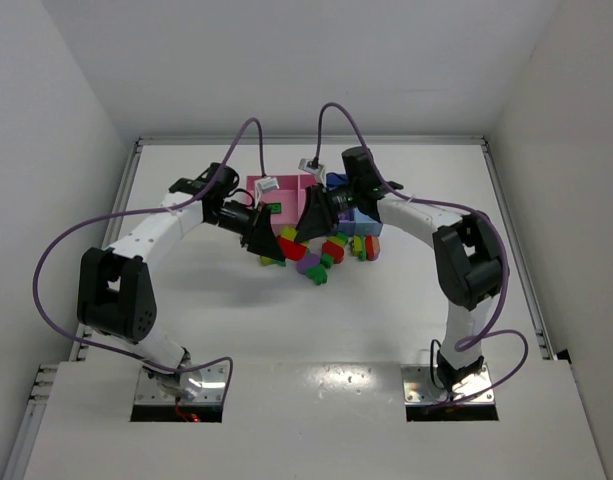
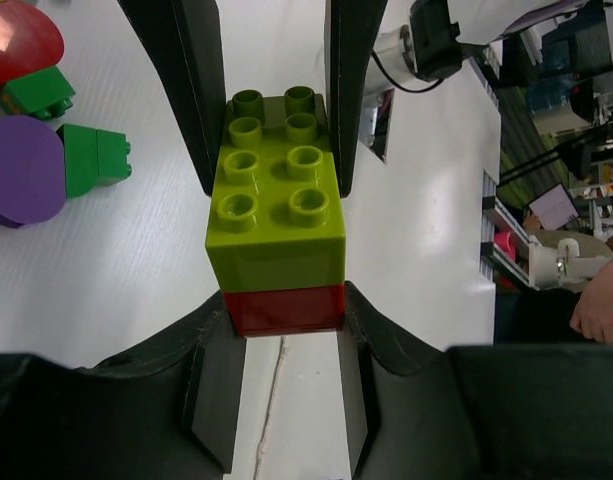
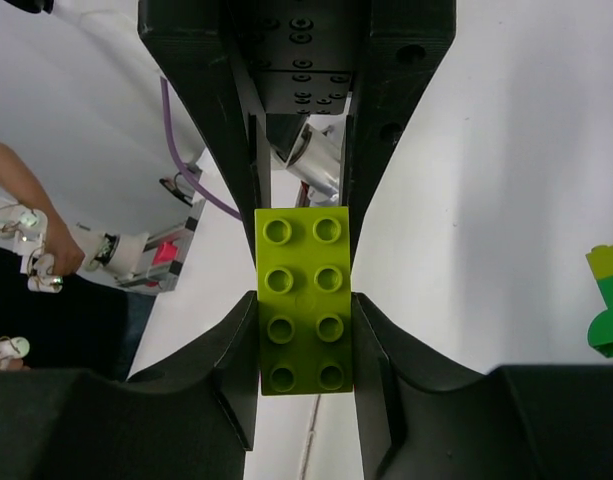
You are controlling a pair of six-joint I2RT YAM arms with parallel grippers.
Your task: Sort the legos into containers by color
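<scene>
The right gripper moves across and down to the light-blue section (image 1: 367, 225) next, which lies below it, to its right in the top view, to part green from red.
A lime-green lego (image 2: 281, 215) sits stacked on a red lego (image 2: 286, 308), held in the air between both arms. My left gripper (image 2: 286, 305) is shut on the red lego. My right gripper (image 3: 304, 305) is shut on the sides of the lime-green lego (image 3: 304, 300); its black fingers (image 2: 196, 90) flank the green lego in the left wrist view. In the top view the two grippers meet nose to nose, left (image 1: 269, 240) and right (image 1: 308, 226). Loose legos (image 1: 331, 250) lie just beside them, in front of the containers (image 1: 276, 192).
On the table lie a red rounded lego (image 2: 16, 40), a purple one (image 2: 24, 165) and two dark green ones (image 2: 94, 158). A green lego stack (image 3: 608, 300) lies at the right. Purple cables (image 1: 248, 140) arch over the arms. White walls enclose the table.
</scene>
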